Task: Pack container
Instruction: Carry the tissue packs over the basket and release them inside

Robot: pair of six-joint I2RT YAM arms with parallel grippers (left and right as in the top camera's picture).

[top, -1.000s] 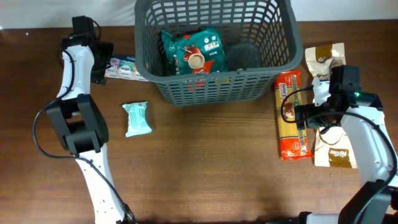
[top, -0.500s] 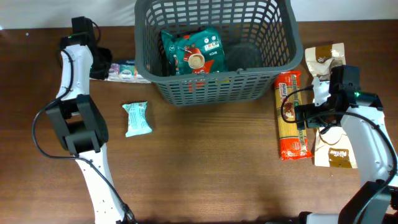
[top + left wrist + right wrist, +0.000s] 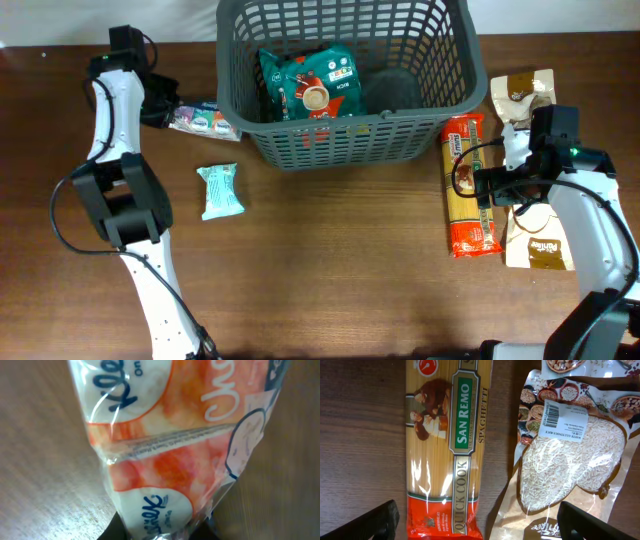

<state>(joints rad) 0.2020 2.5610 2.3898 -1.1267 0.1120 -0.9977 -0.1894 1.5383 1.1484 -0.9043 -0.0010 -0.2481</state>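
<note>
My left gripper will rise over the basket's rim and release the tissue pack [image 3: 205, 118] on the basket's bare, empty bottom beside the green packet.
The container [image 3: 345, 140], a dark grey slotted basket, stands at the back centre with a green packet [image 3: 310, 85] inside. Left of it, my left gripper [image 3: 160, 108] is shut on the end of a tissue pack [image 3: 205, 118]. The orange and white tissue pack [image 3: 165, 435] fills the left wrist view, pinched at the bottom by that gripper [image 3: 160, 532]. My right gripper [image 3: 492, 188] hangs open above a spaghetti packet [image 3: 470, 185]. In the right wrist view the gripper [image 3: 480, 525] straddles the spaghetti packet [image 3: 447, 445] and a rice bag [image 3: 570, 460].
A teal packet [image 3: 220, 190] lies on the brown table in front of the tissue pack. A second brown pouch [image 3: 522, 95] lies at the back right beside the basket. The rice bag [image 3: 538, 245] lies near the right edge.
My left gripper has shut on the tissue pack, and the pack has tilted and shifted slightly. The right arm has not moved.
</note>
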